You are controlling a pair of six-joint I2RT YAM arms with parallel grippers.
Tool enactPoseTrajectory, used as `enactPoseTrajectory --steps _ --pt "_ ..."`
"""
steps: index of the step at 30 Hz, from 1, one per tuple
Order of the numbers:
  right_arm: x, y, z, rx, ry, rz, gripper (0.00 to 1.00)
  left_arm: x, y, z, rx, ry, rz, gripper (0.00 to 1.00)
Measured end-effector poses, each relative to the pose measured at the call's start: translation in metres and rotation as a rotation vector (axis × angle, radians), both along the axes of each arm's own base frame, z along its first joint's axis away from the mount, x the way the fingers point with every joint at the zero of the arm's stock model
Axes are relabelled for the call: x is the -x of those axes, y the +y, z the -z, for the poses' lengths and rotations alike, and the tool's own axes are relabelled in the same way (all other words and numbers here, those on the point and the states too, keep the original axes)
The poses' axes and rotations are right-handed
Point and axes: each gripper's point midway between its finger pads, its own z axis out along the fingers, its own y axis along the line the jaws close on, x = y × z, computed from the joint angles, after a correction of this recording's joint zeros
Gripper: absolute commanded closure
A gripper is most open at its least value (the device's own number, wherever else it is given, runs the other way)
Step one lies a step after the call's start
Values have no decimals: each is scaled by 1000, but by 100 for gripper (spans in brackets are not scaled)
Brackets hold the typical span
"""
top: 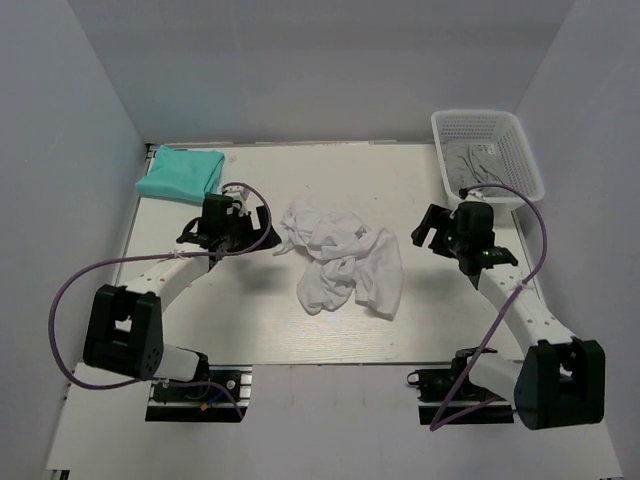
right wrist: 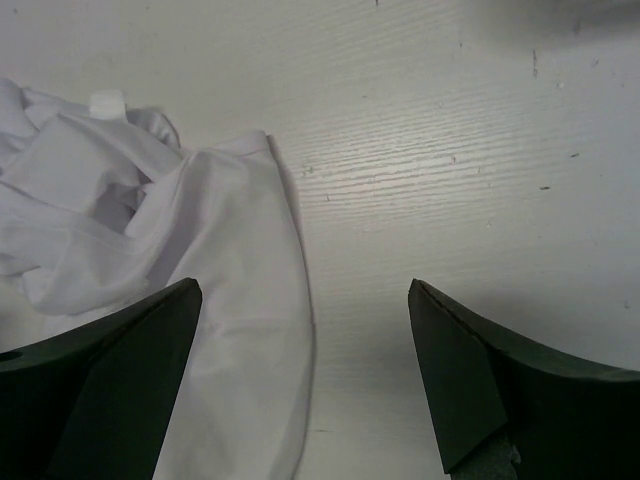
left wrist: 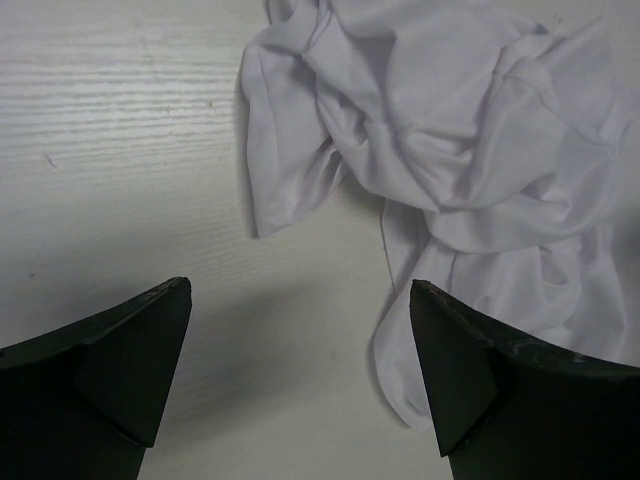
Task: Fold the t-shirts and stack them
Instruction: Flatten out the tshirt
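My left gripper is going to move down to the white t-shirt next, and then it will close on that corner of the shirt.
A crumpled white t-shirt (top: 342,258) lies in a heap at the middle of the table. A folded teal t-shirt (top: 181,173) lies flat at the back left corner. My left gripper (top: 262,228) is open and empty, just left of the white heap; in its wrist view (left wrist: 300,290) the white t-shirt (left wrist: 450,130) fills the upper right, and its edge reaches the right finger. My right gripper (top: 422,232) is open and empty just right of the heap; in its wrist view (right wrist: 305,290) the white t-shirt's edge (right wrist: 200,250) runs between the fingers.
A white mesh basket (top: 488,152) stands at the back right with grey cloth (top: 478,162) inside. White walls close in the table on the left, back and right. Purple cables loop from both arms.
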Motion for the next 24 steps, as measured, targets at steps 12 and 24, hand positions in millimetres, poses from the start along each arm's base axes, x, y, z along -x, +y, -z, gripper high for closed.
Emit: enactPoseTrajectory --steps 12,24 --pt "-16 22 60 -17 201 -98 10 7 -26 71 -59 203 74 0" --pt "-41 57 98 25 274 -216 16 -16 -44 78 -54 178 100 47"
